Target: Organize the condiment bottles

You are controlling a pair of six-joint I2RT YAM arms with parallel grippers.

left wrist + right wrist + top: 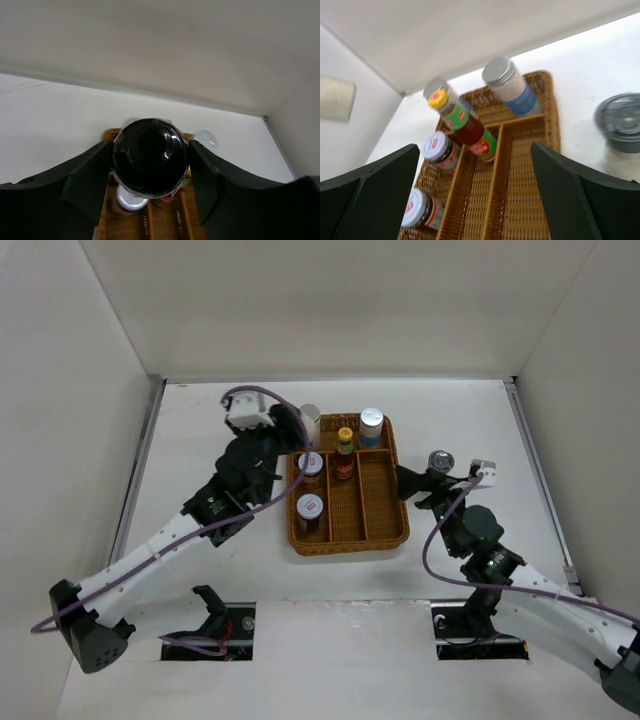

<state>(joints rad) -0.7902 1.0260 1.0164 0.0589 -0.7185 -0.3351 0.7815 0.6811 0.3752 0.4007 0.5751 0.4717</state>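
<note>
My left gripper should next move down and to the right in the top view to let go, because the empty slot past the red bottle (345, 453) is there.
My left gripper (293, 430) is shut on the black-capped shaker (150, 155), its fingers pressed against both sides of the cap, at the back-left corner of the wicker basket (400, 530). A silver-topped shaker (310, 423) stands right beside it. Another silver-topped blue-white shaker (371, 425) stands at the back right. The red sauce bottle (345, 453) is in the middle column. Two white-lidded brown jars (312, 468) (309, 510) stand in the left column. My right gripper (407, 483) is open, just right of the basket. The grey-capped shaker (440, 461) stands on the table beside it, outside its fingers.
White walls enclose the table at the back and on both sides, with a metal rail (540, 470) along the right edge. The basket's woven dividers (497, 170) run front to back. Both arm bases sit at the near edge.
</note>
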